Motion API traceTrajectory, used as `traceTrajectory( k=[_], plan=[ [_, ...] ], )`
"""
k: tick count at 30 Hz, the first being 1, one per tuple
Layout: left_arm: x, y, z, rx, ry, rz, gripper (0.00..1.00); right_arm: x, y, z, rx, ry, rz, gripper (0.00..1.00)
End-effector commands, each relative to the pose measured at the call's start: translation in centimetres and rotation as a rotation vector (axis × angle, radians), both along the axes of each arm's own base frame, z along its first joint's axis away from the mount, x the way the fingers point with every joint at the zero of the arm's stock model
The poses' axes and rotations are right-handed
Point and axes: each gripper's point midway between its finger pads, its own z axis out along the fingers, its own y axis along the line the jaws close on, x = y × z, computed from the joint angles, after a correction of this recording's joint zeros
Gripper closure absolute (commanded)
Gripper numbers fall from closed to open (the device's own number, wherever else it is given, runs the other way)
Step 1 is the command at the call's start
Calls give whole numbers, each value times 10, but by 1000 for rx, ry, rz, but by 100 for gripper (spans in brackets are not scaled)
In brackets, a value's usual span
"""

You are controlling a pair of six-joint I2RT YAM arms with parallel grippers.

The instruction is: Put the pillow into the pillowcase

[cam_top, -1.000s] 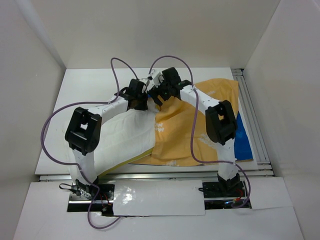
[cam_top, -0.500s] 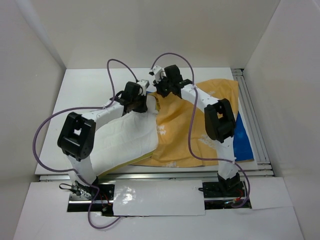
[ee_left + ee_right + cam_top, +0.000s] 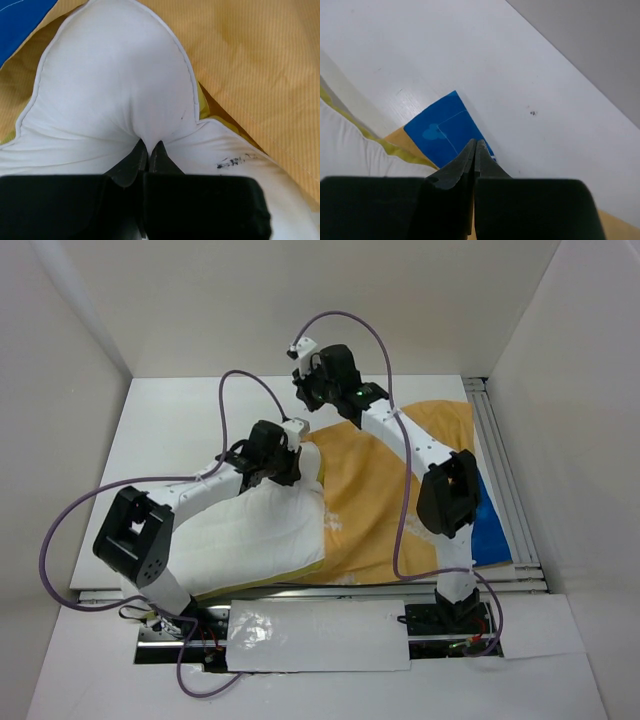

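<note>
The pillow's pinched corner still lies uncovered on the orange fabric, so my right gripper needs to draw the pillowcase's edge [image 3: 318, 436] [image 3: 209, 102] over it before I push it outward with my left gripper and let go of it there.
The white pillow [image 3: 250, 530] lies on the left of the table, its far right corner against the opening of the orange pillowcase [image 3: 375, 500]. My left gripper [image 3: 292, 462] is shut on a pinched fold of the pillow [image 3: 115, 75], jaws [image 3: 148, 145] closed tight. That corner lies between orange pillowcase folds [image 3: 260, 60]. My right gripper [image 3: 303, 390] is raised above the pillowcase's far left corner. Its jaws [image 3: 476, 142] are shut high above a blue pillowcase flap [image 3: 445, 125] that lies on the table past the tips. Whether any cloth sits between the pads is hard to see.
The white table [image 3: 180, 420] is boxed in by white walls on three sides. Metal rails [image 3: 505, 490] run along its right edge and a blue part of the pillowcase [image 3: 490, 515] reaches them. Purple cables [image 3: 250, 380] loop above both arms.
The right gripper has shut and risen toward the back of the table. The left arm has moved the held pillow corner a little up and toward the near side of the table.
</note>
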Motion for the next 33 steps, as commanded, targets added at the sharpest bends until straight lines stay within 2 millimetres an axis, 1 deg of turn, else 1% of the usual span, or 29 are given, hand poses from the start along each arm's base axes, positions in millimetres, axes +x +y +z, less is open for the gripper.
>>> traceTrajectory(
  k=[1,2,3,4,5,6,7,8,9,10,12,13,14,16,17,18,19,20,21,22,23,24,25,27,28,29,31,32,33],
  plan=[
    [18,10,18,21,-55,97,100,-5,-35,-7,-91,107,-239,98],
    [23,14,13,25,-35,130,100,-12,-54,-21,-108,182,-358,91],
    [23,14,8,22,-19,139,100,-21,-62,-27,-116,217,-388,84],
    [26,17,7,17,-5,159,100,-39,-77,-40,-144,276,-398,70],
    [27,19,0,11,21,165,100,-53,-76,-45,-133,326,-378,62],
    [26,17,0,-3,31,164,100,-69,-80,-61,-152,383,-361,46],
    [28,16,2,-11,19,164,100,-86,-75,-54,-147,396,-321,43],
    [28,13,-1,-21,29,161,100,-101,-73,-58,-149,445,-310,40],
    [26,14,-4,-22,41,168,100,-116,-68,-68,-166,469,-293,37],
    [27,11,-2,-32,35,160,100,-126,-66,-67,-170,480,-286,31],
    [26,11,-5,-38,39,166,100,-142,-57,-75,-200,499,-264,28],
    [24,12,-5,-38,39,166,100,-145,-56,-76,-216,496,-267,25],
    [24,12,-5,-38,39,166,100,-147,-55,-89,-245,517,-282,19],
    [24,13,-3,-44,30,166,100,-140,-49,-87,-253,499,-316,16],
    [20,14,-4,-42,33,166,100,-140,-46,-96,-274,511,-330,16],
    [22,13,2,-53,16,166,100,-140,-39,-92,-273,507,-319,16],
    [22,13,3,-59,21,172,100,-138,-41,-95,-279,510,-343,16],
    [20,14,-1,-54,29,173,100,-143,-41,-103,-317,527,-355,16],
    [23,19,4,-61,19,195,100,-144,-48,-105,-355,511,-386,16],
    [21,20,2,-56,26,196,100,-147,-48,-108,-382,511,-402,16],
    [21,20,8,-63,16,196,100,-152,-59,-113,-428,520,-425,16],
    [19,21,8,-63,16,196,100,-157,-63,-118,-455,522,-448,16],
    [18,21,8,-70,22,203,100,-164,-70,-129,-485,549,-456,16],
    [18,21,12,-75,14,203,100,-171,-82,-140,-521,570,-500,16],
    [18,23,14,-71,10,210,100,-179,-91,-152,-559,590,-521,16],
    [15,24,10,-65,18,210,100,-180,-96,-152,-564,587,-541,16],
    [15,24,18,-75,3,210,100,-180,-107,-161,-591,577,-603,16],
    [13,25,13,-70,12,210,100,-181,-110,-163,-596,578,-620,16],
    [13,27,17,-70,1,217,100,-179,-116,-167,-600,589,-656,16]
  ],
)
